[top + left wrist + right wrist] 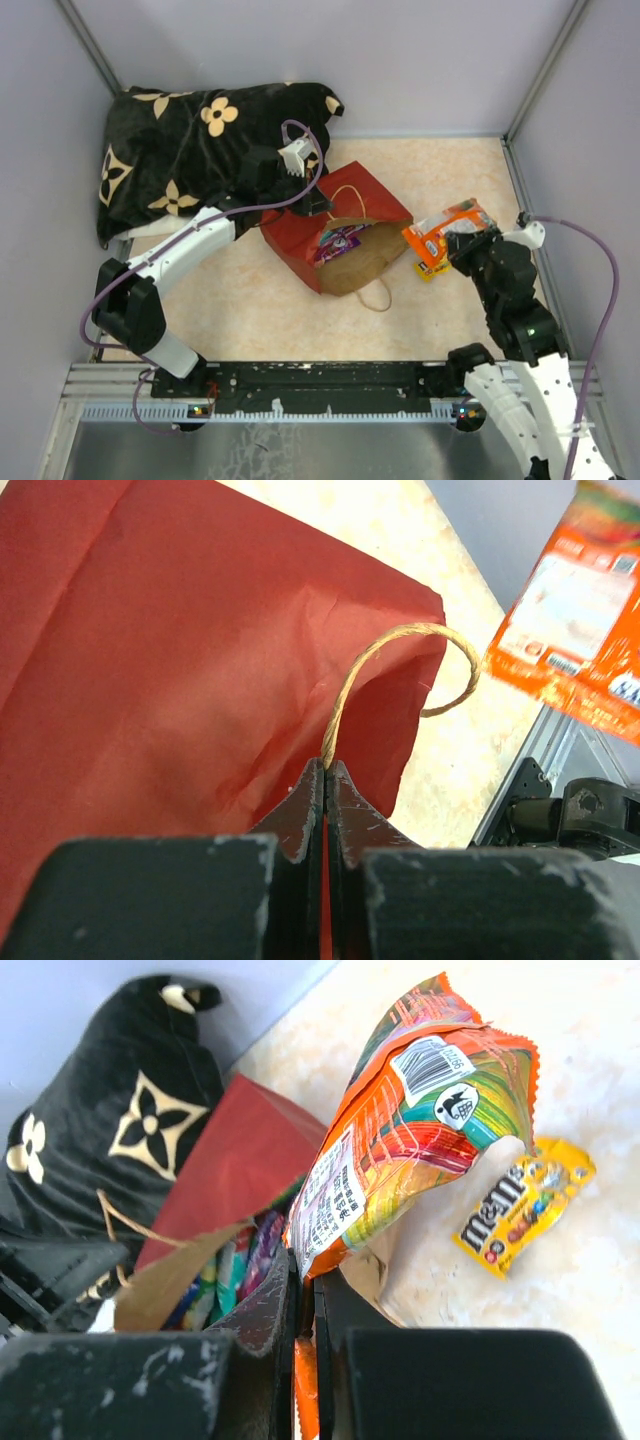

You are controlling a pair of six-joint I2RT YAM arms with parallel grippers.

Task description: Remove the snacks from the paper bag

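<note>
My right gripper should move outward, then down onto the tabletop's bare far corner to release the orange packet, since the yellow M&M's pack takes up the spot beneath.
The red paper bag lies on its side mid-table, its brown mouth toward the right arm, with purple and teal snacks showing inside. My left gripper is shut on the bag's twine handle, holding it above the red side. My right gripper is shut on an orange snack packet, held to the right of the bag's mouth. The same orange packet shows in the top view. A yellow M&M's pack lies on the table beneath it.
A black flower-patterned pillow fills the back left corner behind the bag. The second twine handle lies loose on the table by the bag's mouth. Pale walls and metal posts close in the table on three sides.
</note>
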